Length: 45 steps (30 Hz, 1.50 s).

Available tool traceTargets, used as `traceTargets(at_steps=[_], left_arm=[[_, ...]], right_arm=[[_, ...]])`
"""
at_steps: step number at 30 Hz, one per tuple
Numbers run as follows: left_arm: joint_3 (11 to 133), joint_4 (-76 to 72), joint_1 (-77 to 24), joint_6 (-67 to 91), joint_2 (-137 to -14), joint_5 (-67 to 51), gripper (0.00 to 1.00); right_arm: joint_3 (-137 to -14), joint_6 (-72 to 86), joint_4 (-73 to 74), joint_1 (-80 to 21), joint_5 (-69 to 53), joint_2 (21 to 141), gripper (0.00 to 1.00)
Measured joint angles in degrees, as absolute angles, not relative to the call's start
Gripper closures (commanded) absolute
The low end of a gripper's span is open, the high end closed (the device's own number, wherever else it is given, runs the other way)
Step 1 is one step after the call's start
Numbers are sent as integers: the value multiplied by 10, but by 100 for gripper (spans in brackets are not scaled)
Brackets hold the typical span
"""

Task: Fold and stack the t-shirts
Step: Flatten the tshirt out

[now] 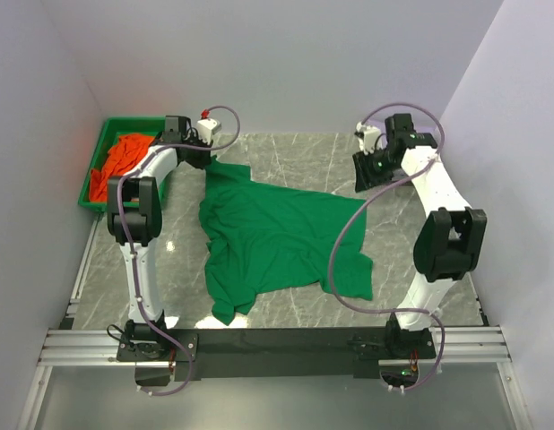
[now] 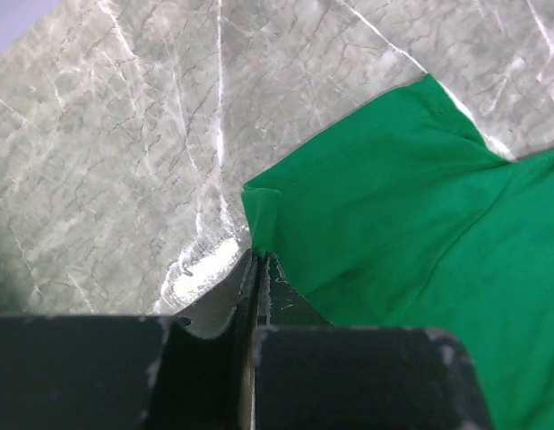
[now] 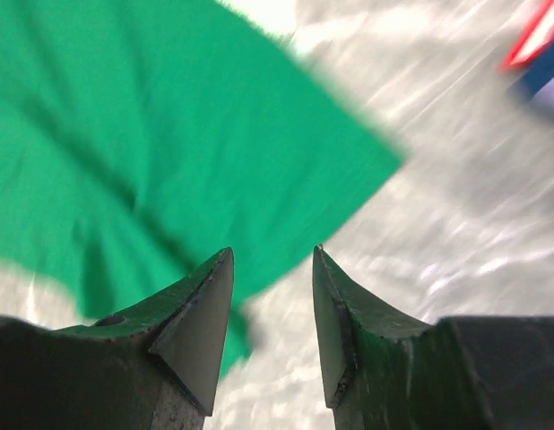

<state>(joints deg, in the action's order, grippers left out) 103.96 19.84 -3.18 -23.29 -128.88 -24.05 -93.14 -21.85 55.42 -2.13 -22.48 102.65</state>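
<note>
One far corner of the green t-shirt (image 1: 277, 237) is already in my left gripper, so my right gripper will next go down, open, onto the other far corner (image 1: 363, 201) and close there.
A bright green t-shirt (image 1: 277, 237) lies spread and rumpled over the middle of the marble table (image 1: 394, 271). My left gripper (image 1: 205, 159) is at its far left corner; in the left wrist view the jaws (image 2: 259, 257) are shut, with the tips pinching the folded corner of the green cloth (image 2: 393, 206). My right gripper (image 1: 371, 170) hangs above the table at the far right. In its own blurred view it (image 3: 272, 255) is open with nothing between the fingers, and the green t-shirt (image 3: 142, 134) lies below. An orange t-shirt (image 1: 125, 159) is bunched in the tray.
A green plastic tray (image 1: 96, 170) sits at the far left against the wall. Pale walls close in the table on three sides. The right arm's cable (image 1: 341, 242) loops over the shirt's right side. A red and blue object (image 3: 537, 49) shows at the edge of the right wrist view.
</note>
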Motion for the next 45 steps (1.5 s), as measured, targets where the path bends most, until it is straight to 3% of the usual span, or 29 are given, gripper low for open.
traceTargets(at_steps=[6, 12, 37, 40, 41, 42, 44, 45], left_arm=[[1039, 209, -31, -231, -1287, -246, 94], [1030, 199, -30, -226, -1287, -248, 93], [1074, 209, -28, -191, -1334, -252, 95], [1075, 210, -28, -186, -1340, -250, 95], [1075, 211, -28, -185, -1340, -249, 95], [1075, 211, -28, -183, -1340, -248, 96], [1075, 209, -28, -180, -1340, -248, 99], [1077, 211, -28, -176, -1340, -250, 99]], right_arm=[[-1021, -165, 481, -24, -167, 1161, 48], [-1028, -156, 469, -24, -127, 1262, 46], [-999, -196, 468, 17, -172, 1268, 50], [-999, -200, 468, 19, -176, 1268, 61], [-999, -204, 468, 20, -176, 1268, 77], [-999, -209, 469, 22, -177, 1268, 86], [-998, -212, 479, 25, -183, 1269, 100], [-998, -215, 483, 25, -190, 1269, 100]])
